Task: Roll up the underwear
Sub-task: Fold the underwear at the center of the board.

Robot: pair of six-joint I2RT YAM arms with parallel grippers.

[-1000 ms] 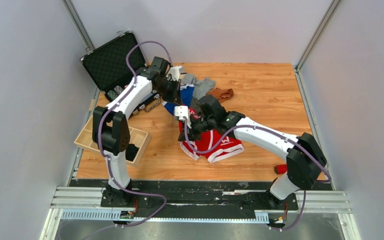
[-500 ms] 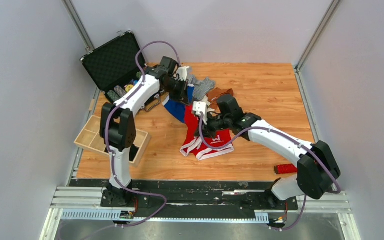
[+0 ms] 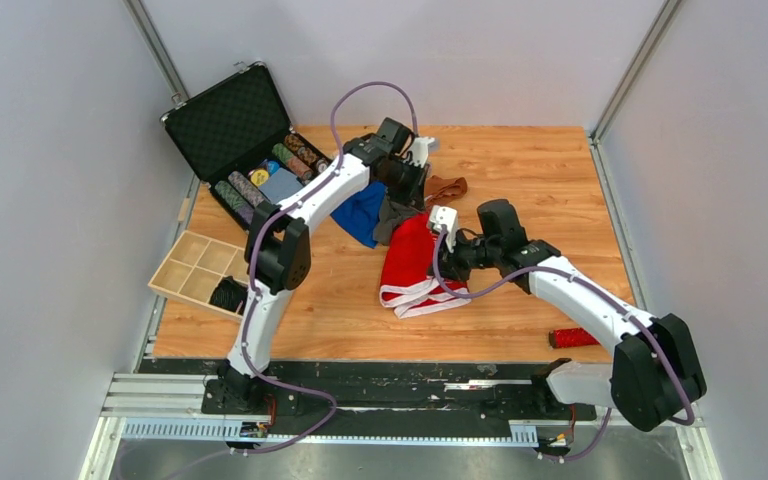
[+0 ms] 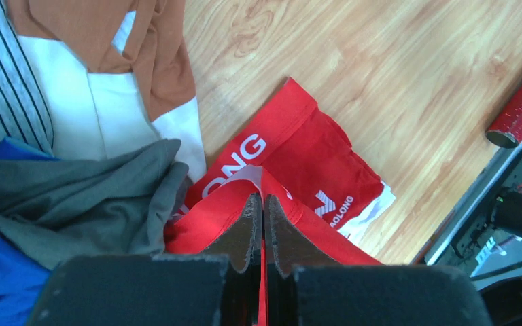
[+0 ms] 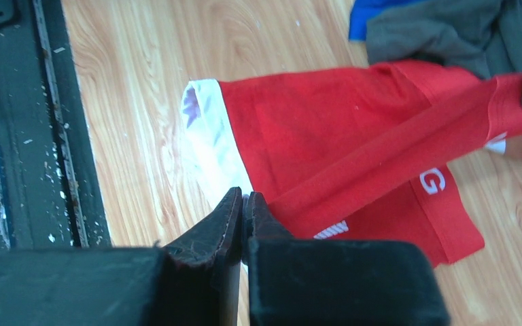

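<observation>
The underwear's other half lies below my right gripper on the right in the top view. My right gripper will next go down to that side and release the underwear's white-trimmed edge.
The red underwear [image 3: 412,262] with white trim and white lettering hangs stretched between both grippers, its lower part resting on the wood. My left gripper [image 3: 406,203] is shut on its upper edge [image 4: 299,156]. My right gripper [image 3: 448,256] is shut on its white-trimmed edge [image 5: 207,136]. A blue garment [image 3: 360,210] and a dark grey one [image 3: 392,216] lie just left of it. A brown-and-white one [image 3: 446,187] lies behind. The grey garment [image 4: 75,197], the brown one [image 4: 109,41] and a striped grey one [image 4: 7,75] show in the left wrist view.
An open black case [image 3: 225,120] with poker chips [image 3: 260,180] stands at the back left. A wooden divided tray [image 3: 195,270] sits at the left edge. The red glittery tube [image 3: 572,337] lies near the front right. The black base rail [image 5: 20,122] runs along the near edge.
Both grippers have moved right, pulling the red underwear with them and stretching it. The left arm has swung off the case, uncovering the chips.
</observation>
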